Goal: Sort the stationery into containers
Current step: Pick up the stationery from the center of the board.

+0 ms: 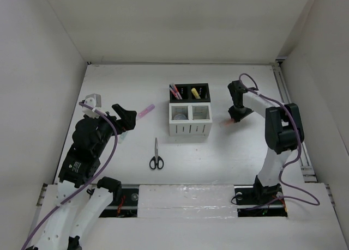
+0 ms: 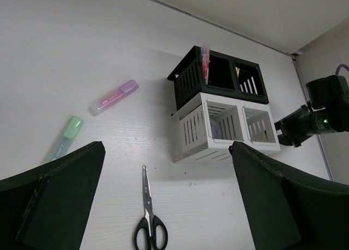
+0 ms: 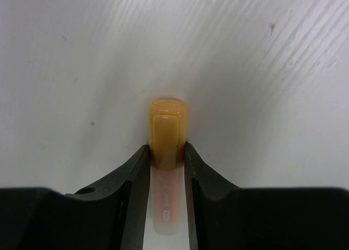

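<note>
My right gripper will next lift the orange highlighter (image 3: 166, 133) and move it outward, to the left in the top view, over the black container where the yellow highlighter stands.
An orange highlighter (image 3: 166, 133) lies on the table right of the containers, showing as an orange tip (image 1: 227, 121) in the top view. My right gripper (image 3: 166, 149) (image 1: 235, 117) is shut on it, both fingers pressed against its cap. The joined containers stand mid-table, the black pair (image 1: 209, 93) behind the white pair (image 1: 190, 129). My left gripper (image 2: 166, 152) (image 1: 126, 118) hangs open and empty at the left. Near it lie a pink highlighter (image 1: 145, 110) (image 2: 113, 97), a green highlighter (image 2: 66, 136) and black-handled scissors (image 1: 156, 154) (image 2: 148, 217).
Pens (image 1: 175, 90) stand in the black left compartment and a yellow highlighter (image 1: 195, 92) in the black right one. A round, clear thing (image 1: 180, 115) sits in the white left compartment. White walls enclose the table on three sides.
</note>
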Motion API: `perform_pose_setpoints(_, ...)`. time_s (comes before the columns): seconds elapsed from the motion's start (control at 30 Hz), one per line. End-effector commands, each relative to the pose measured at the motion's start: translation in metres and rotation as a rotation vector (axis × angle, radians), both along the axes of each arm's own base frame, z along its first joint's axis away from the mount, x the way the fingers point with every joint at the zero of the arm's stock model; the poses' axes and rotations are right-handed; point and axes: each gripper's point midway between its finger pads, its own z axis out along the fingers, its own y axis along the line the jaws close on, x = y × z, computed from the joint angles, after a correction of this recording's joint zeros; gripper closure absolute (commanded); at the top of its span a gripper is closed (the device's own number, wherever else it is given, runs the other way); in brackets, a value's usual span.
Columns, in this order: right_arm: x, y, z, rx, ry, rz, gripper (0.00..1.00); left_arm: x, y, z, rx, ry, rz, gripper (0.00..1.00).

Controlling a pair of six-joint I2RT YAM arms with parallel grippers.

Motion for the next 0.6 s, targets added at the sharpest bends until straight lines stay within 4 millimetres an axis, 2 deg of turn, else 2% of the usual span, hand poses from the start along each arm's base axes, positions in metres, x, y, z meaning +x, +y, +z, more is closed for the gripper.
perform_pose_setpoints(0.0,0.022,-0.016,0.026,-0.049,-0.064,0.089,1.0,0.001,0.002,0.016,-0.01,-0.053,0.011,0.0)
perform_pose_setpoints(0.07,0.038,-0.025,0.057,-0.134,-0.162,0.125,1.0,0.001,0.002,0.016,-0.01,-0.053,0.011,0.0)
perform_pose_setpoints(0.1,0.041,-0.024,0.087,-0.172,-0.24,0.187,1.0,0.003,0.001,0.013,-0.006,-0.043,0.011,0.0)
perform_pose_setpoints(0.17,0.052,-0.027,0.127,-0.236,-0.387,0.243,1.0,0.003,0.003,0.011,-0.001,-0.035,0.021,0.0)
perform_pose_setpoints(0.2,0.066,-0.027,0.158,-0.287,-0.522,0.241,1.0,0.004,0.005,0.011,0.001,-0.036,0.032,0.0)
perform_pose_setpoints(0.23,0.058,-0.029,0.185,-0.32,-0.605,0.254,1.0,0.005,0.004,0.009,-0.004,-0.026,0.034,0.0)
perform_pose_setpoints(0.33,0.057,-0.036,0.24,-0.435,-0.756,0.286,1.0,0.006,0.006,0.009,-0.011,-0.024,0.046,0.0)
perform_pose_setpoints(0.37,0.052,-0.04,0.259,-0.488,-0.781,0.325,1.0,0.008,0.005,0.007,-0.007,-0.014,0.046,0.0)
perform_pose_setpoints(0.4,0.056,-0.035,0.284,-0.515,-0.866,0.336,1.0,0.01,0.004,0.005,-0.003,-0.004,0.046,0.0)
perform_pose_setpoints(0.43,0.057,-0.021,0.293,-0.528,-0.91,0.402,1.0,0.01,0.004,0.005,-0.003,-0.004,0.046,0.0)
perform_pose_setpoints(0.47,0.057,-0.011,0.312,-0.555,-0.98,0.462,1.0,0.011,0.004,0.002,0.0,0.006,0.047,0.0)
perform_pose_setpoints(0.5,0.059,0.0,0.321,-0.647,-0.997,0.59,1.0,0.012,0.003,-0.003,0.007,0.024,0.047,0.0)
perform_pose_setpoints(0.53,0.063,0.037,0.355,-0.648,-1.196,0.752,1.0,0.012,0.003,-0.003,0.007,0.025,0.047,0.0)
perform_pose_setpoints(0.57,0.06,0.064,0.361,-0.62,-1.296,0.874,1.0,0.012,0.003,-0.003,0.007,0.025,0.047,0.0)
